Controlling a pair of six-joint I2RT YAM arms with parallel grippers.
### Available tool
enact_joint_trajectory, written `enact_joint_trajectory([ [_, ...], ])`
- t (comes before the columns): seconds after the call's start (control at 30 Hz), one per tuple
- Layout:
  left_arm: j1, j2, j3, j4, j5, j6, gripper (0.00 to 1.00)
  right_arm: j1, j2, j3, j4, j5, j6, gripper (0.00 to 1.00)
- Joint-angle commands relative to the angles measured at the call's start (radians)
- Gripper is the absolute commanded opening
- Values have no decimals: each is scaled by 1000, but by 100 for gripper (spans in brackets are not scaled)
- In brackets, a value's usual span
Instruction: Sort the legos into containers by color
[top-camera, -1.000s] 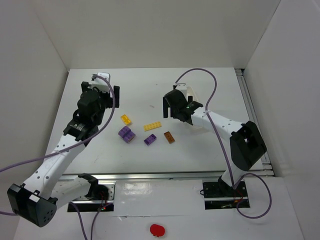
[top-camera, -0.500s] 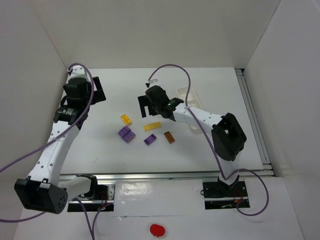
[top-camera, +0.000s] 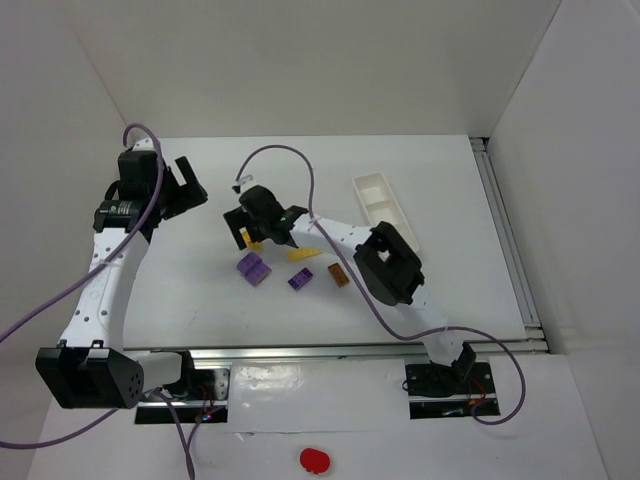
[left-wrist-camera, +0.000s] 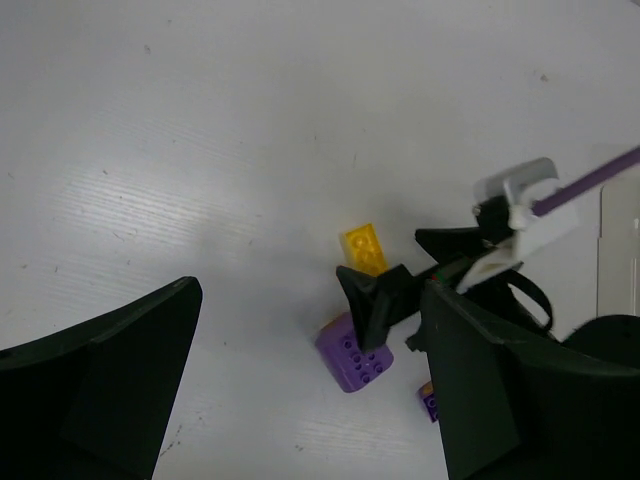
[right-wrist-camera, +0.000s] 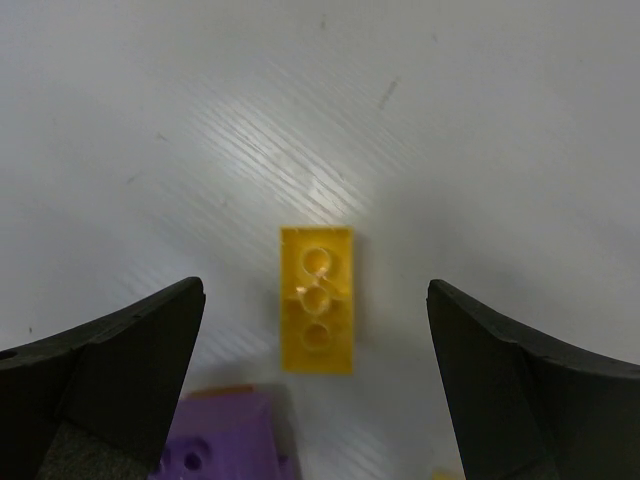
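Observation:
The robot's right gripper needs to come down next around the long sides of the small yellow lego, then close there.
A small yellow lego (right-wrist-camera: 317, 300) lies flat on the table, centred between my right gripper's open fingers (right-wrist-camera: 100, 370). My right gripper (top-camera: 247, 231) hovers over it, empty. The bigger purple lego (top-camera: 253, 268) lies just in front of it and also shows in the right wrist view (right-wrist-camera: 225, 440) and the left wrist view (left-wrist-camera: 355, 358). A long yellow lego (top-camera: 305, 254), a small purple lego (top-camera: 300, 279) and an orange-brown lego (top-camera: 339, 275) lie to the right. The white tray (top-camera: 385, 207) sits at the back right. My left gripper (top-camera: 190, 188) is open and empty at the far left.
White walls enclose the table on the left, back and right. A metal rail (top-camera: 505, 230) runs along the table's right edge. The right arm's purple cable (top-camera: 300, 175) loops above the legos.
My right gripper has swung left from beside the tray to above the small yellow lego. My left gripper has moved left and back, away from the legos.

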Motion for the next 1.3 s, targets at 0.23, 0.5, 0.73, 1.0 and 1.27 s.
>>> enact_joint_trajectory([
  [0.23,15,-19,46,-43,22,13,100,63,181,228,-86,173,-23,70],
  [0.5,25,-28,18,-43,22,13,100,63,97,139,-63,275,6,32],
  [0.73,34,-60,-54,49,218,46,100,-43,-227,-129,104,262,30,31],
  [1.0,-20,-51,-76,58,199,56,100,-300,-414,-321,118,308,109,34],
  [1.27,-29,-7,-106,69,220,46,100,-459,-369,-330,119,350,109,35],
])
